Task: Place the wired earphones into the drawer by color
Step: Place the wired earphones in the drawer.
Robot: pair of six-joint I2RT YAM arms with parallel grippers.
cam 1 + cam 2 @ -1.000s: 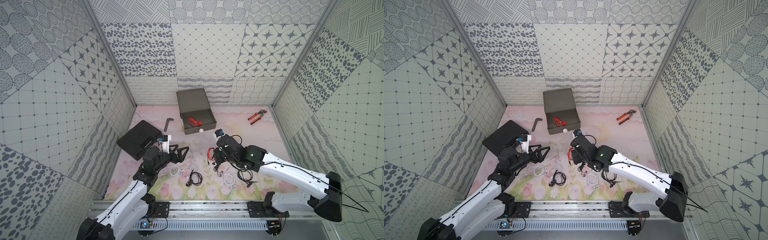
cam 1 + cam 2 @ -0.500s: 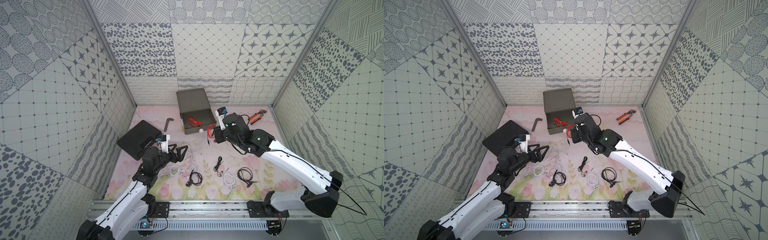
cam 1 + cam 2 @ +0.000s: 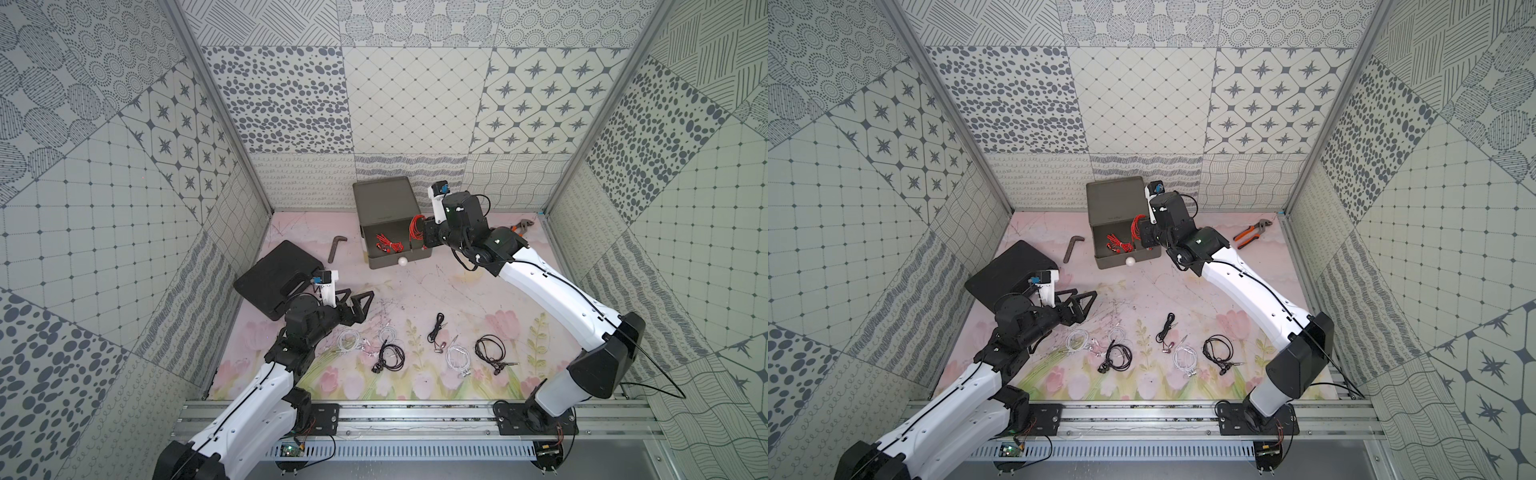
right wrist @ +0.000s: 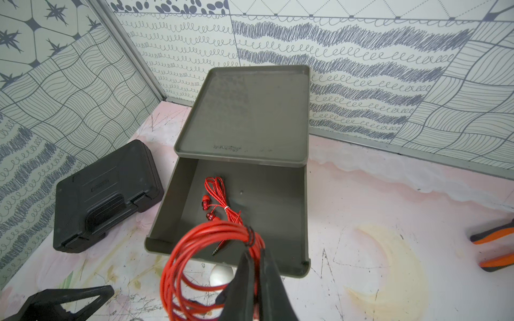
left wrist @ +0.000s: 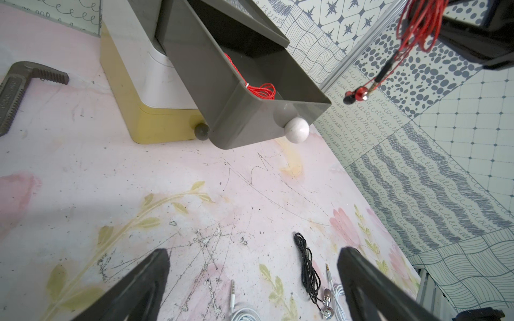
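The right gripper will next move across the open level toward its red coil, over the bare bottom beside that coil, and let go of the second coil, since both are red.
The drawer stands at the back with its grey top tier pulled open. One red coil of wired earphones lies inside it. My right gripper is shut on a second red coil and holds it in the air by the open tier's right front corner. On the mat near the front lie white coils and black coils. My left gripper hovers open and empty over the mat behind the white coils.
A flat black case lies at the left, just behind my left wrist. A dark L-shaped pipe-wrench jaw rests left of the drawer. Orange-handled pliers lie at the back right. White and grey ball knobs stick out toward the front.
My right arm has lifted the red coil off the mat and carried it back and up to the open top tier. The left arm has stayed put.
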